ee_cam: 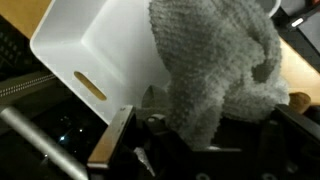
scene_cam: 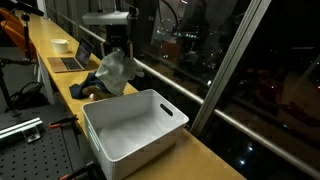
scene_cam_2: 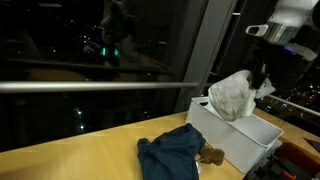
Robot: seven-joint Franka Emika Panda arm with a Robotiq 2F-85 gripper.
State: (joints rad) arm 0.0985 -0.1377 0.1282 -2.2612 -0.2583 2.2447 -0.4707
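Observation:
My gripper should next move away from the white bin (scene_cam_2: 240, 140) and over the dark blue garment (scene_cam_2: 174, 150) to release the cloth, because the cloth still hangs by the bin's rim.
My gripper (scene_cam: 118, 52) is shut on a grey knitted cloth (scene_cam: 117, 72) and holds it in the air, hanging above the far edge of a white plastic bin (scene_cam: 150, 140). In the other exterior view the cloth (scene_cam_2: 232, 95) hangs just over the bin's (scene_cam_2: 240, 140) near rim, below the gripper (scene_cam_2: 262, 72). In the wrist view the cloth (ee_cam: 215, 70) fills the space between the fingers (ee_cam: 200, 135), with the empty bin (ee_cam: 100, 50) beneath. A dark blue garment (scene_cam_2: 172, 152) and a small brown item (scene_cam_2: 211, 155) lie on the wooden counter beside the bin.
The wooden counter (scene_cam: 60, 85) runs along a dark window with a metal rail (scene_cam_2: 90, 86). A laptop (scene_cam: 72, 62) and a white bowl (scene_cam: 61, 45) sit further down the counter. A metal breadboard table (scene_cam: 25, 145) stands next to the bin.

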